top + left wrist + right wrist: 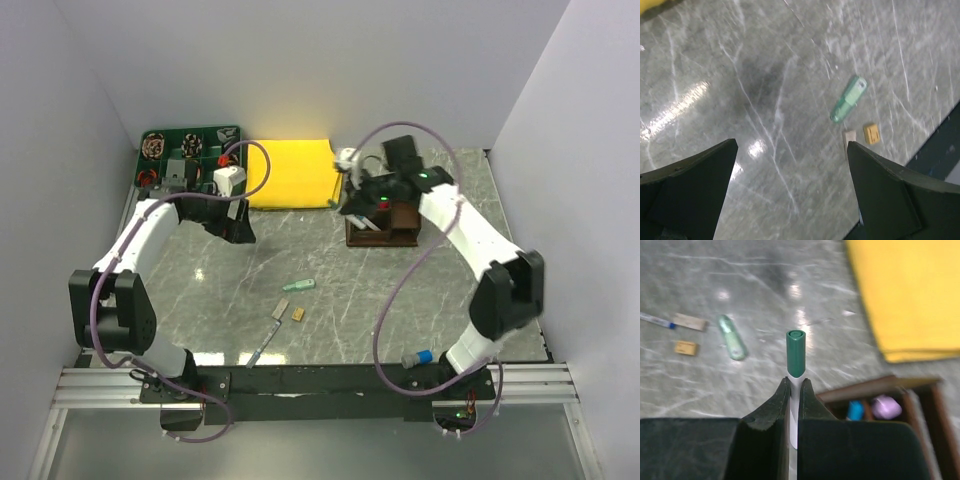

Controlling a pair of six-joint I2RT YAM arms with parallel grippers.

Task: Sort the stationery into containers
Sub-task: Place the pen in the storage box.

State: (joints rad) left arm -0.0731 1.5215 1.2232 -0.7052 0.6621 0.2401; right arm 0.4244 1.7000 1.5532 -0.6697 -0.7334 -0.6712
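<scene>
The organiser's section already holding the blue cap (856,410) is below the robot's right gripper and to its right in the top view, so the gripper should move there, go down and let go of the marker.
My right gripper (352,193) is shut on a white marker with a dark green cap (795,352), pinching the barrel just below the cap (794,382). It hovers at the left edge of the dark brown wooden organiser (385,228), whose compartments hold a blue cap (856,410) and a purple cap (886,406). On the table lie a pale green marker (298,285), a tan block (298,314), a short grey-white piece (279,310) and a thin pen (262,348). My left gripper (240,228) is open and empty above bare table (791,145), with the green marker (849,98) and tan block (871,133) ahead to its right.
A flat yellow cloth (290,170) lies at the back between the arms. A green tray (190,150) with coiled round items stands at the back left. A blue-capped item (418,357) lies near the right arm's base. White walls enclose the grey marble table.
</scene>
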